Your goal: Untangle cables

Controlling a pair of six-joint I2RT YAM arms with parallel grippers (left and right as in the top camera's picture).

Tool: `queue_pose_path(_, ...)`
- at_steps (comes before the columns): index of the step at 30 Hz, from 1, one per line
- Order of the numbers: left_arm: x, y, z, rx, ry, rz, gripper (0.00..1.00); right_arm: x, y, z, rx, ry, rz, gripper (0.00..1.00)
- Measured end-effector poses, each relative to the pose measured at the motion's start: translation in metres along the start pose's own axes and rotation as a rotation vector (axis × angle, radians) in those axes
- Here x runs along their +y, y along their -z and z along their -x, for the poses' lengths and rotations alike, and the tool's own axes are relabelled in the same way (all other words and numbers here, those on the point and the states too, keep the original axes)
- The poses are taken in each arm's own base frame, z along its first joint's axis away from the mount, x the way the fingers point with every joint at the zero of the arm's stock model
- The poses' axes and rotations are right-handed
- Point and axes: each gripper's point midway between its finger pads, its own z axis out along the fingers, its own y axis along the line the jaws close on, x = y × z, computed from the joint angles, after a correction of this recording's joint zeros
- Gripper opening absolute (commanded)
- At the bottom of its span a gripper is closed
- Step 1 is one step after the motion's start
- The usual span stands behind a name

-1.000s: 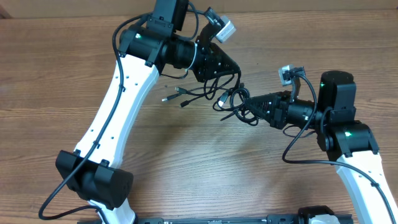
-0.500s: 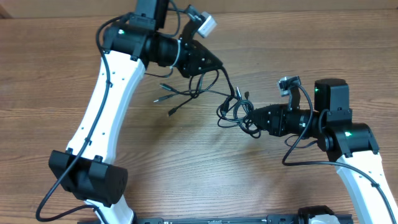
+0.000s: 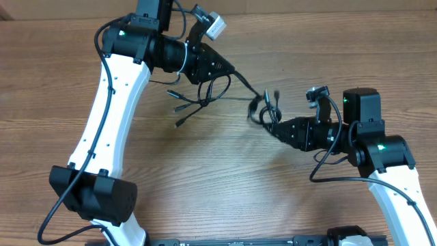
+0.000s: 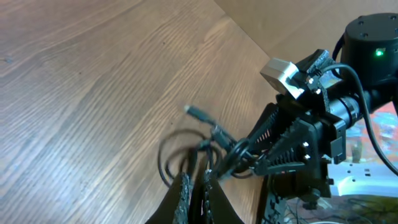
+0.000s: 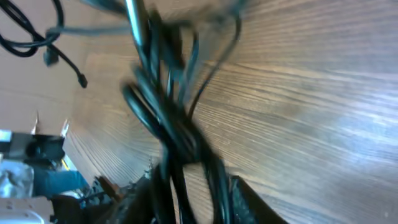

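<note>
The cord goes with my left gripper to the right in the overhead view toward the cables' knotted bunch (image 3: 263, 108) (image 4: 205, 148) next for release, since the cables stretch between my grippers.
Several thin black cables (image 3: 205, 96) run stretched between my two grippers above the wooden table. Their knotted bunch (image 3: 263, 108) hangs just in front of my right gripper (image 3: 269, 126), and loose plug ends (image 3: 179, 108) dangle below my left gripper (image 3: 229, 69). In the left wrist view, my left gripper (image 4: 198, 186) is shut on a cord, beyond which lie a loop (image 4: 177, 152) and a plug (image 4: 198, 113). In the right wrist view, my right gripper (image 5: 193, 196) has its jaws apart; blurred cords (image 5: 165, 121) pass between the fingers (image 5: 245, 199) with wood showing between them.
The table (image 3: 205, 184) is brown wood grain. The right arm (image 4: 367, 37)'s white link lies at the front right. The left arm's white link (image 3: 113, 109) spans the left side; a black base rail (image 3: 232, 241) runs along the front.
My left arm moved left and back, pulling the cords taut. My right gripper's jaws, shut on the knot before, now stand apart.
</note>
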Motion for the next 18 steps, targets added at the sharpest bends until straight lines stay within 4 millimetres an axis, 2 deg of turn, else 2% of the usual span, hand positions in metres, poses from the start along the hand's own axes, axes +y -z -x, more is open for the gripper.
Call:
queue_pose_path(9,0.008,0.007,0.0,-0.011,-0.004,0.023,0.04,-0.008,0.0,-0.002,0.003,-0.014,-0.045,0.75)
queue_pose_path(11,0.008,0.007,0.0,-0.008,-0.001,0.023,0.04,-0.008,0.0,-0.002,0.003,-0.009,-0.044,0.78)
queue_pose_path(18,0.003,0.003,-0.005,0.012,0.007,0.009,0.04,0.002,0.0,0.0,0.001,0.002,0.014,0.79)
